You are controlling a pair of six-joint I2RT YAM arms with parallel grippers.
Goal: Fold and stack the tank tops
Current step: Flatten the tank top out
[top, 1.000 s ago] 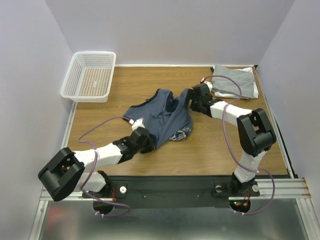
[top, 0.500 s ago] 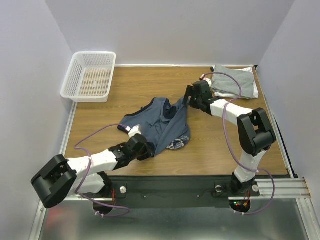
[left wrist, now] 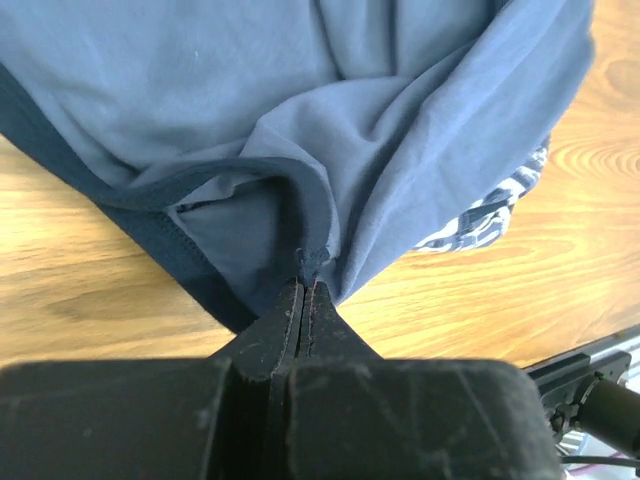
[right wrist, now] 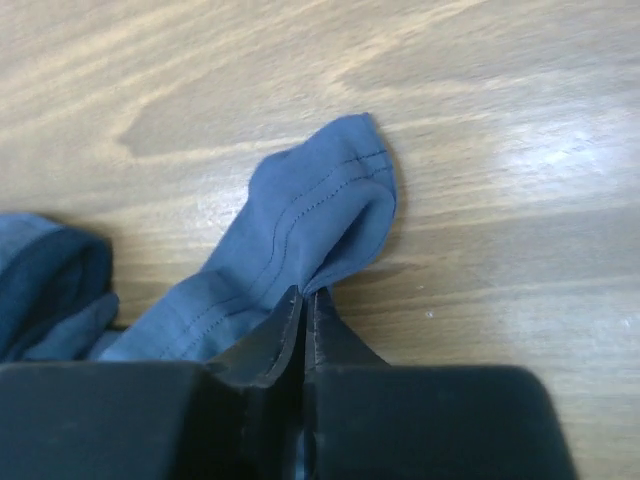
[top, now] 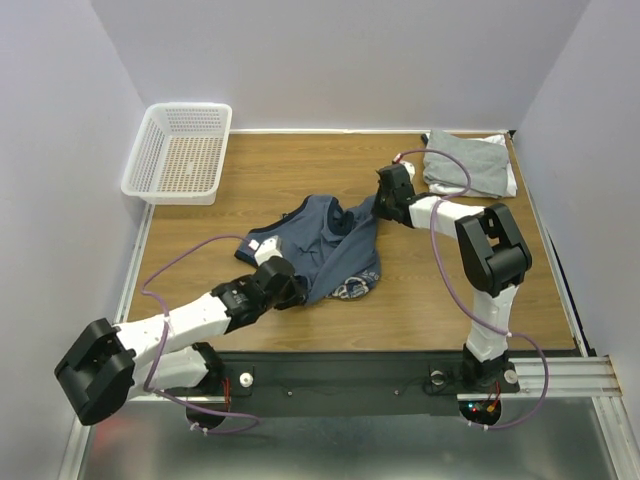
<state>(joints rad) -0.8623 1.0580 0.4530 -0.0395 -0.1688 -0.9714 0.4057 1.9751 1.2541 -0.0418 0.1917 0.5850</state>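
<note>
I should next lift the navy tank top's corner high with my right gripper, then let it go up in the air (top: 410,233) so the cloth falls spread out on the table, because the tank top lies crumpled.
A navy blue tank top (top: 320,240) lies crumpled in the middle of the wooden table, its pale chest print (top: 352,289) peeking out at the near edge. My left gripper (top: 283,285) is shut on a fold of its near-left fabric (left wrist: 300,215). My right gripper (top: 383,203) is shut on the hemmed far-right corner (right wrist: 330,215), pressed low to the wood. Folded grey and white tank tops (top: 468,163) are stacked at the back right.
A white plastic mesh basket (top: 180,150) stands at the back left corner. Purple cables loop from both arms over the table. White walls close in the left, back and right sides.
My right gripper has closed on the navy corner near the back. The left gripper has held its pinch while the left arm rose a little, and the shirt shifted slightly.
</note>
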